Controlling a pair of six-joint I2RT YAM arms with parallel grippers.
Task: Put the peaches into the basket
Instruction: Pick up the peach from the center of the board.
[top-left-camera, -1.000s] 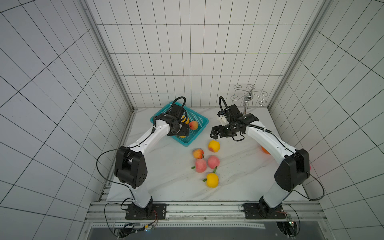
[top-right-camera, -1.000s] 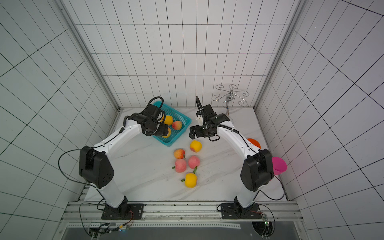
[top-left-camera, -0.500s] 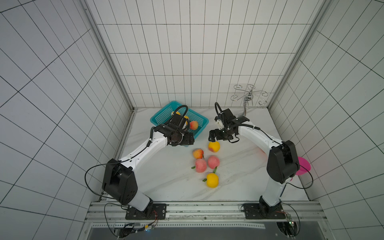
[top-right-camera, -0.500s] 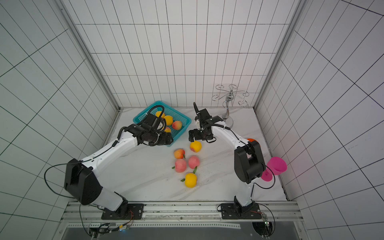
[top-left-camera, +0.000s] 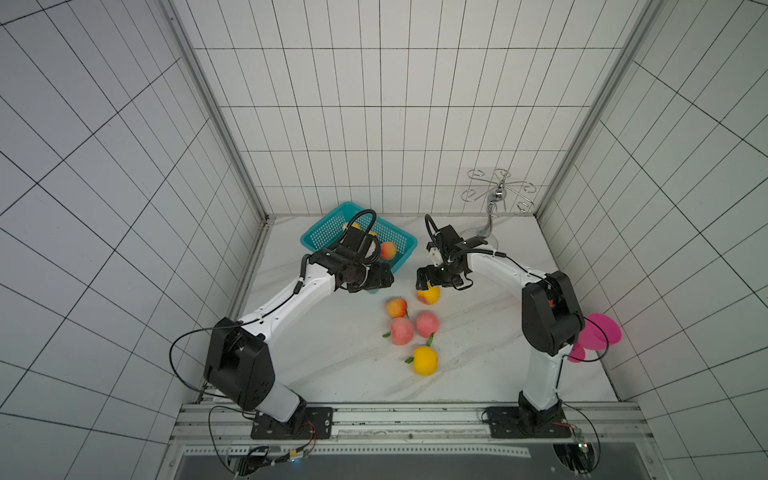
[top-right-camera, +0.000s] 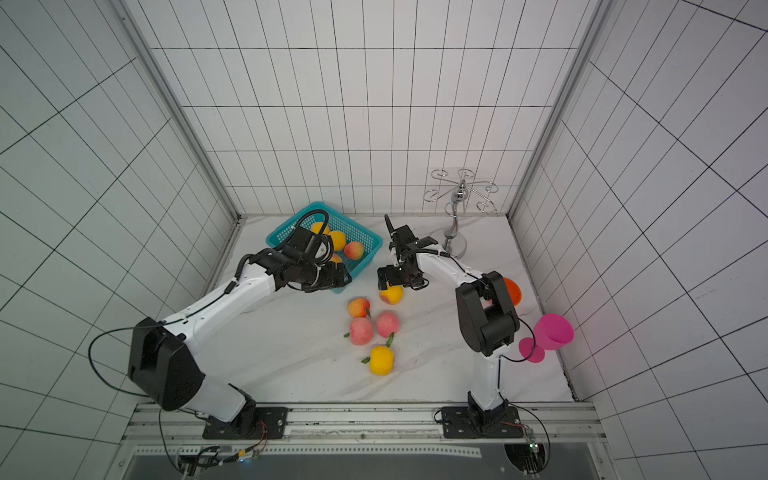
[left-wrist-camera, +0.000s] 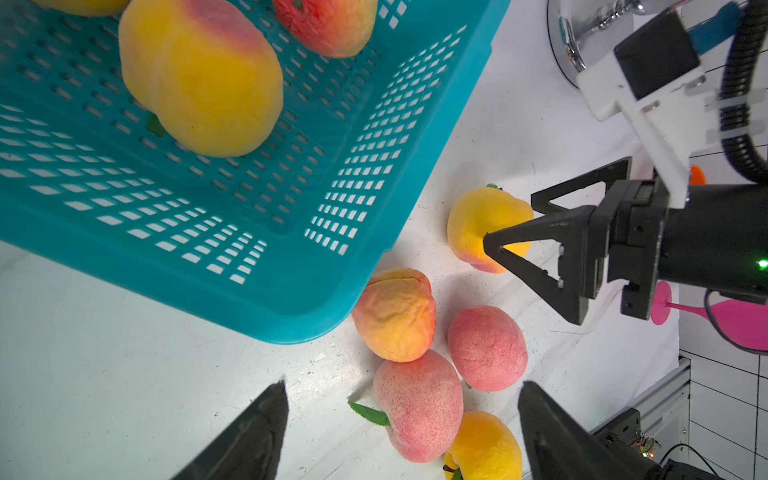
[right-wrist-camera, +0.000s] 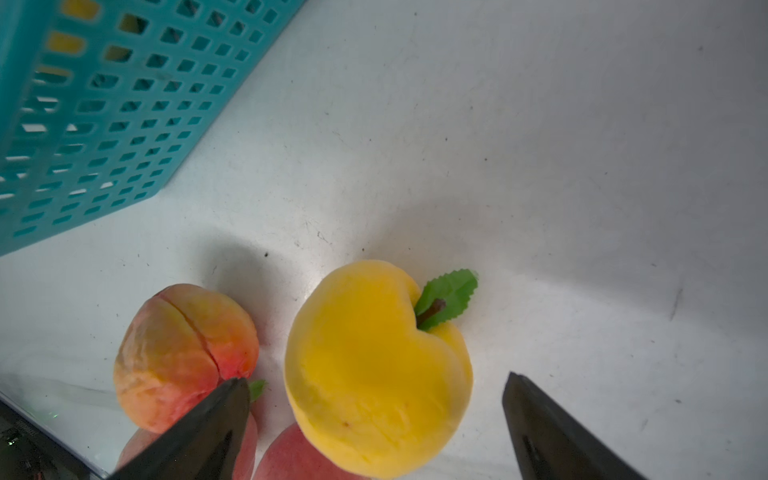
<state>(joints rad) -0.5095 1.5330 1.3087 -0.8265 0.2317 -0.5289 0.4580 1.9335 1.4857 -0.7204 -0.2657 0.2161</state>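
The right gripper lowers a little onto the rear yellow peach (top-left-camera: 429, 296) (right-wrist-camera: 374, 365) next and closes on its sides, because the open fingers already stand either side of it.
The teal basket (top-left-camera: 322, 232) (left-wrist-camera: 249, 307) (right-wrist-camera: 104, 124) stands at the back of the table with several peaches in it, one red-orange (top-left-camera: 388, 250), others yellow (top-right-camera: 337, 240) (left-wrist-camera: 199, 79). Several peaches lie loose in front of it: yellow (top-left-camera: 429, 294), orange (top-left-camera: 395, 307), two pink (top-left-camera: 401, 331) (top-left-camera: 427, 324), and yellow (top-left-camera: 424, 360). My left gripper (top-left-camera: 387, 277) (left-wrist-camera: 403, 399) is open and empty, at the basket's front corner and facing the loose cluster. My right gripper (top-left-camera: 426, 281) (right-wrist-camera: 376, 384) is open, its fingers either side of the rear yellow peach (right-wrist-camera: 374, 365).
A chrome cup rack (top-left-camera: 494, 195) stands at the back right. A pink goblet (top-left-camera: 600, 332) stands upright at the right edge and an orange bowl (top-right-camera: 512, 291) shows behind my right arm. Tiled walls close in three sides.
My left gripper has moved from over the basket to its front corner, toward the loose peaches. My right gripper has come down and nearer, around the rear yellow peach.
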